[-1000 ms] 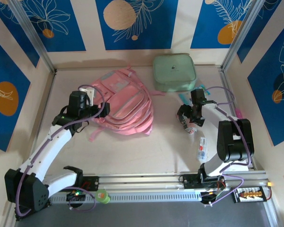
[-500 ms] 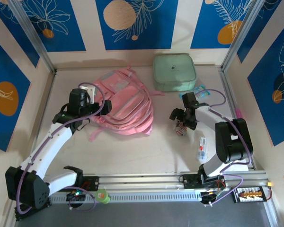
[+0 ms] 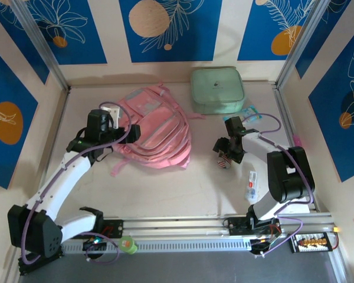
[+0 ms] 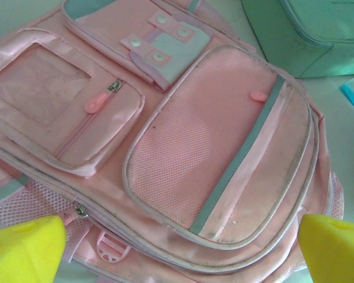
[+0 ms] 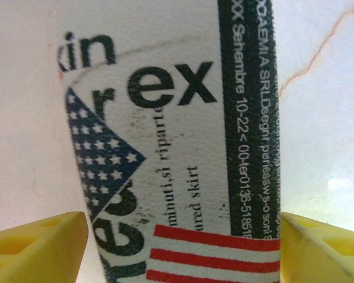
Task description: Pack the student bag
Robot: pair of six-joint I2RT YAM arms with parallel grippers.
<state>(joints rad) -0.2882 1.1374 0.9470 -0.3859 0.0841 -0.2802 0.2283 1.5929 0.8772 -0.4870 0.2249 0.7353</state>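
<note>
The pale zipper edge (image 3: 177,133) (image 4: 310,144) lies below my left gripper, beyond the teal strip, so the gripper needs to go across the bag toward the pouch's side and down onto it next.
The student bag (image 3: 158,131), a pink backpack, lies flat at the table's middle left with its front pockets facing up (image 4: 218,147). My left gripper (image 3: 123,139) hovers open at the bag's left edge, and its yellow fingertips (image 4: 23,247) stand wide apart over the fabric, holding nothing. My right gripper (image 3: 224,154) sits right of the bag, a gap of bare table between them. A white printed pouch (image 5: 177,147) with stars, red stripes and black lettering fills the space between its yellow fingers (image 5: 41,247), touching both. From above the pouch (image 3: 223,161) pokes out under the gripper.
A mint-green zip case (image 3: 218,89) rests at the back, just right of the bag's top. A blue packet (image 3: 251,112) lies beside it. A small white tube (image 3: 252,186) lies near the right arm's base. Raised rails edge the table.
My right gripper moved left and slightly nearer with the printed pouch, then its fingers narrowed onto it. The left arm and the bag have barely shifted.
</note>
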